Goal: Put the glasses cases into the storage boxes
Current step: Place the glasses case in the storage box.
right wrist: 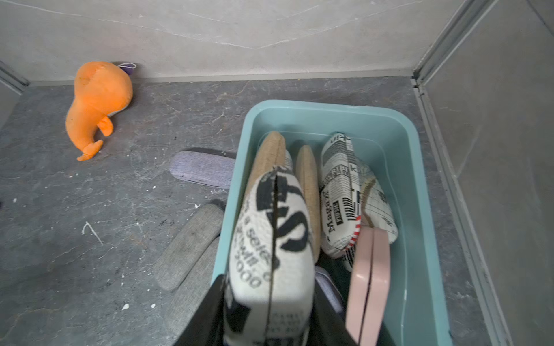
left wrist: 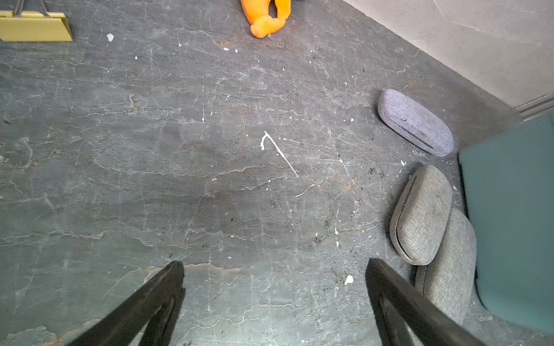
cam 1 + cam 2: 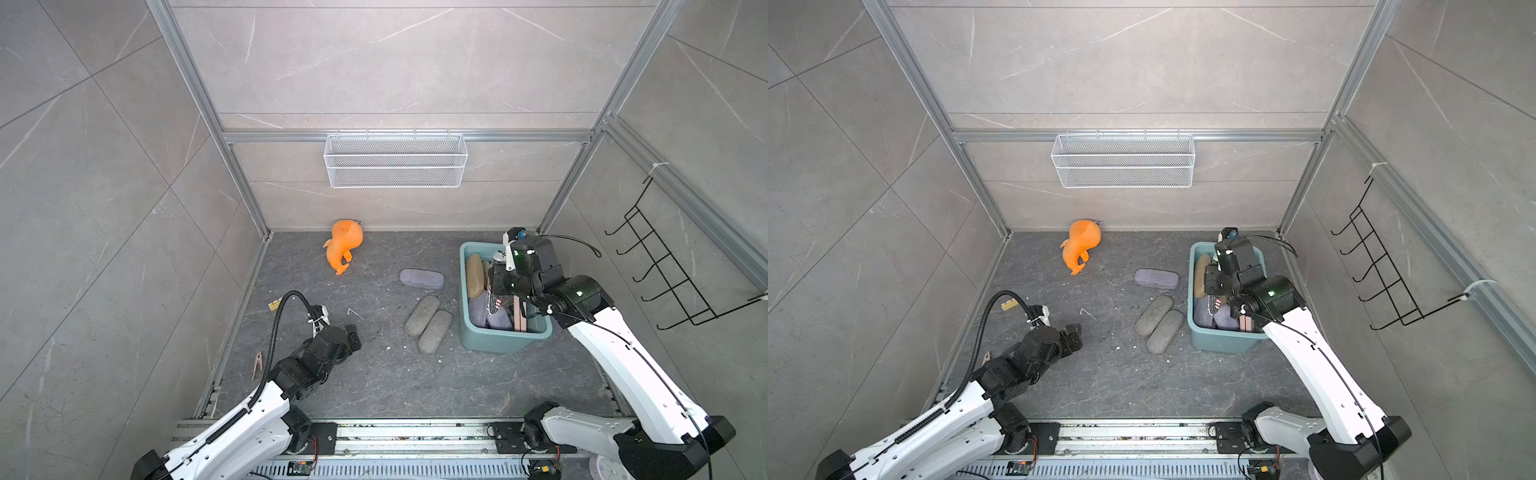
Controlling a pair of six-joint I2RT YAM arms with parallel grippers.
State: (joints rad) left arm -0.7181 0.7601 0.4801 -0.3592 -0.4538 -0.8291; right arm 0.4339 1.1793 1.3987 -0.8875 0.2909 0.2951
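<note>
My right gripper should next go down to the lilac cases below it, by the pink one, and release the print case, since the box's far end is packed.
My right gripper [image 1: 269, 317] is shut on a newspaper-print glasses case [image 1: 269, 254], held on edge over the near end of the teal storage box [image 1: 419, 179]; in both top views the gripper [image 3: 498, 291] [image 3: 1214, 291] is above the box [image 3: 505, 345]. Inside lie tan cases [image 1: 269, 155], another print case [image 1: 338, 191] and a pink case [image 1: 370, 278]. On the floor left of the box are a lilac case [image 3: 421, 278] [image 2: 415, 122] and two grey cases [image 3: 422, 316] [image 3: 435, 331] side by side. My left gripper [image 2: 274, 299] [image 3: 355, 334] is open over bare floor, well left of the grey cases.
An orange plush toy [image 3: 345, 245] lies by the back wall. A white wire basket [image 3: 395, 160] hangs on the back wall and a black wire rack [image 3: 665, 270] on the right wall. A yellow binder clip [image 2: 33, 28] and a wooden clothespin [image 3: 257, 365] lie at the left.
</note>
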